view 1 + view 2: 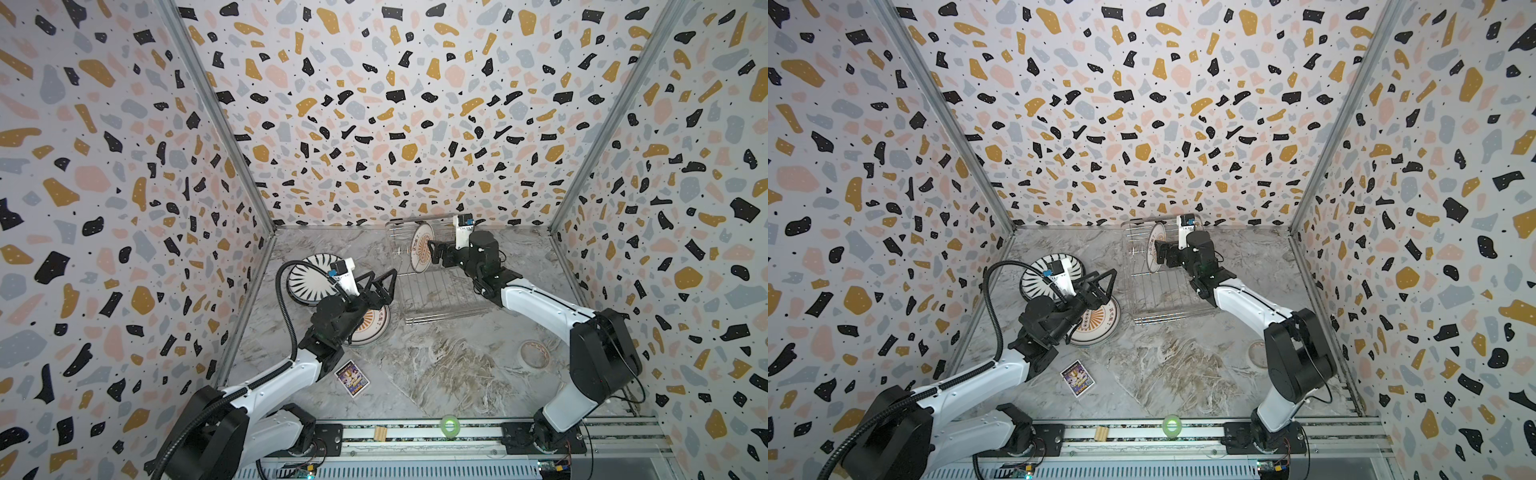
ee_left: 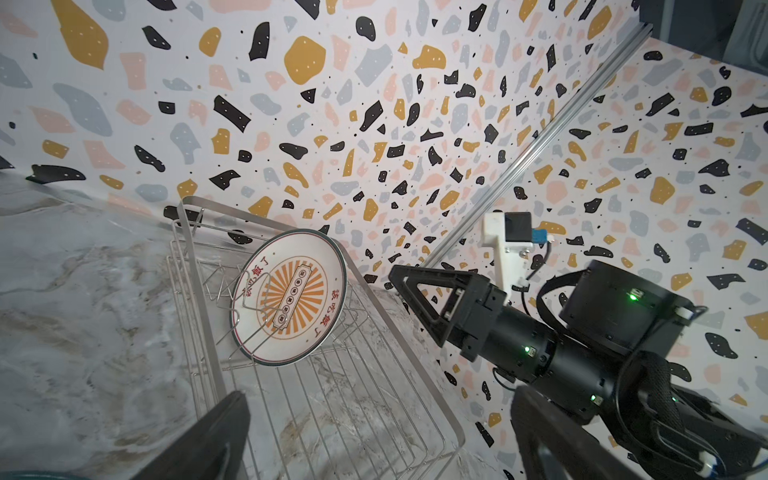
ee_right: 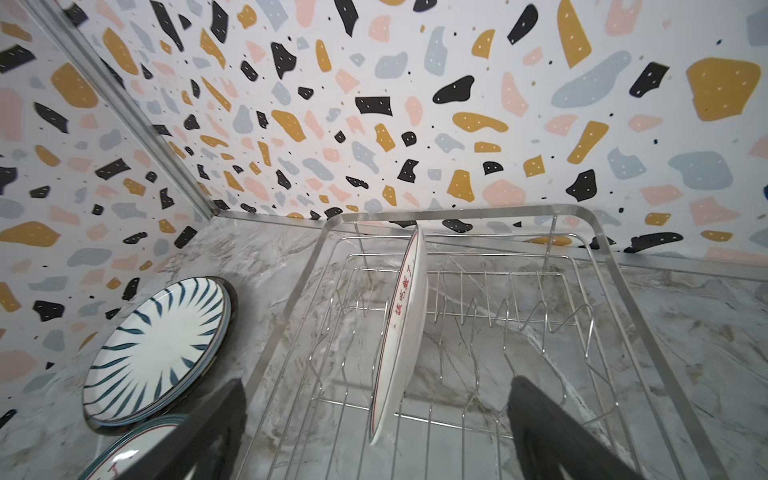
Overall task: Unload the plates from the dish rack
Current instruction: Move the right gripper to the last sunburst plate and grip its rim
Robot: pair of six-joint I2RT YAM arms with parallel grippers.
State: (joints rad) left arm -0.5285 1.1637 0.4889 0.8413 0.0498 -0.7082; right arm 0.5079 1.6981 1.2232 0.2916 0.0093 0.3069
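Observation:
The sunburst plate stands edge-on ahead of the open fingers, so my right gripper will turn outward and move onto the plate's near rim [image 1: 432,232] [image 3: 392,360] to close.
The dish rack [image 1: 449,318], a silver wire basket, sits at the back of the marble table. One sunburst plate [image 1: 422,247] [image 3: 403,332] stands upright in its prongs. My right gripper [image 1: 433,252] [image 3: 380,436] is open over the rack, and the plate's edge lines up between its fingers without touching them. My left gripper [image 1: 384,282] [image 2: 374,440] is open and empty, just left of the rack. Below it a second sunburst plate [image 1: 372,328] lies flat on the table. A black-striped plate [image 1: 305,282] [image 3: 158,349] lies flat further left.
A purple card [image 1: 352,378] lies near the left arm's base. A tan tape roll [image 1: 535,353] sits on the table at the right. A green tape roll [image 1: 450,426] and a small wooden block [image 1: 380,433] rest on the front rail. Patterned walls close in three sides.

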